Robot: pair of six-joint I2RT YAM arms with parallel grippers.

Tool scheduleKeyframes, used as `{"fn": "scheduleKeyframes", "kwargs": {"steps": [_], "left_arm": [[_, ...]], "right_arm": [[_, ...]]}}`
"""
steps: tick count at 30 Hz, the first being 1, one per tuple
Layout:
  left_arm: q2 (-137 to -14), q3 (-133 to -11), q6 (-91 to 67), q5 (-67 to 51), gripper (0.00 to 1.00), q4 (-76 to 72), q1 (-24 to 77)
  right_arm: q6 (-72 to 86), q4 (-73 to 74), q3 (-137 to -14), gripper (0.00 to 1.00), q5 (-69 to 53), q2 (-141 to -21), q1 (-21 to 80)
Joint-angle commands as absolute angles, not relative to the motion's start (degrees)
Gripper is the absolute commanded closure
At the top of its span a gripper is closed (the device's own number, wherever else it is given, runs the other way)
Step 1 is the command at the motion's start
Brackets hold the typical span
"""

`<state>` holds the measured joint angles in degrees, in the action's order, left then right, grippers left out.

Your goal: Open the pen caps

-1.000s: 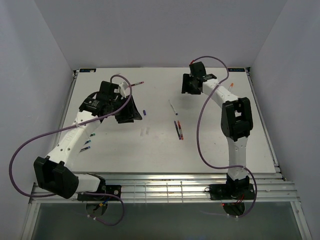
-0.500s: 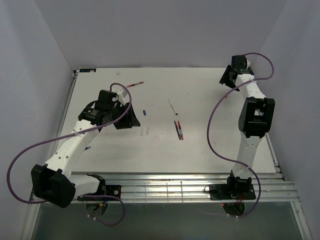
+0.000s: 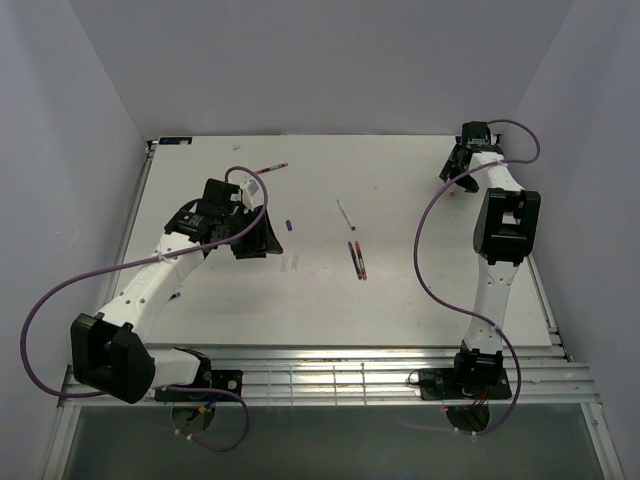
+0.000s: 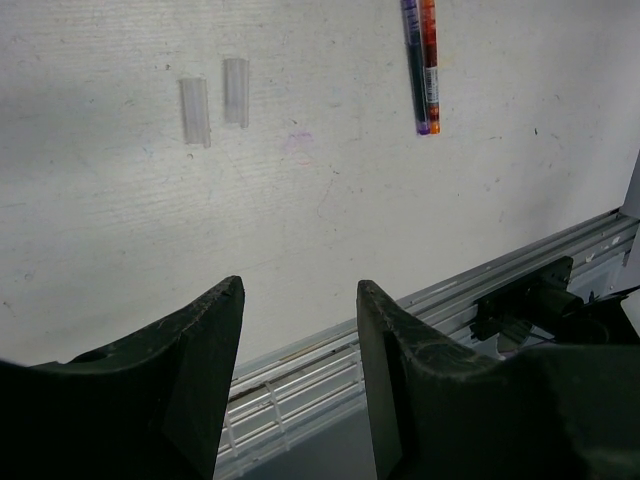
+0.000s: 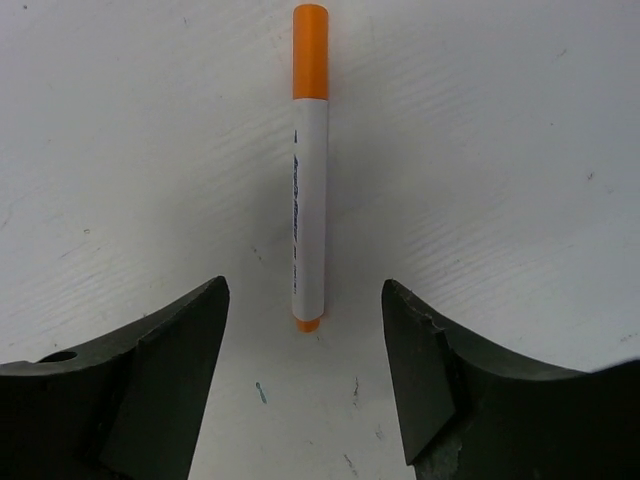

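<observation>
My right gripper is above the orange pen's near end, which lies between its fingers. Next I will lower it and close on the orange pen's white body, clear of the pen's cap.
An orange pen (image 5: 309, 200) with a white barrel lies flat on the table, its orange cap (image 5: 310, 50) fitted on the far end. My right gripper (image 5: 303, 290) hovers open just above it, the pen's near end lying between the fingertips and touching neither. In the top view that gripper (image 3: 458, 165) is at the far right back corner. A small blue cap (image 3: 289, 223) lies loose next to my left gripper (image 3: 258, 235). The left gripper (image 4: 299, 285) is open and holds nothing.
Two pens, one blue and one red (image 3: 356, 259), lie side by side mid-table, also seen by the left wrist (image 4: 420, 65). Two clear short tubes (image 4: 194, 110) lie nearby. A thin white pen (image 3: 345, 213) and a red-tipped pen (image 3: 272, 167) lie farther back.
My right arm swung from the back middle to the far right back corner and now sits over the orange pen. The left arm shifted only slightly.
</observation>
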<state>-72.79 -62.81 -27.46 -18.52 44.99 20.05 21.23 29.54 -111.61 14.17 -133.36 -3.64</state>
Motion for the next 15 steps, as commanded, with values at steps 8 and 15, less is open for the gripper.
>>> {"fn": "scheduleKeyframes", "kwargs": {"steps": [8, 15], "left_arm": [[-73.7, -65.4, -29.6, -18.8, 0.41, 43.4, 20.0], [-73.7, -65.7, -30.7, -18.6, 0.4, 43.8, 20.0]], "right_arm": [[18.1, 31.6, -118.3, 0.42, 12.1, -138.2, -4.4], [16.3, 33.7, -118.0, 0.63, 10.6, -139.8, -4.4]]}}
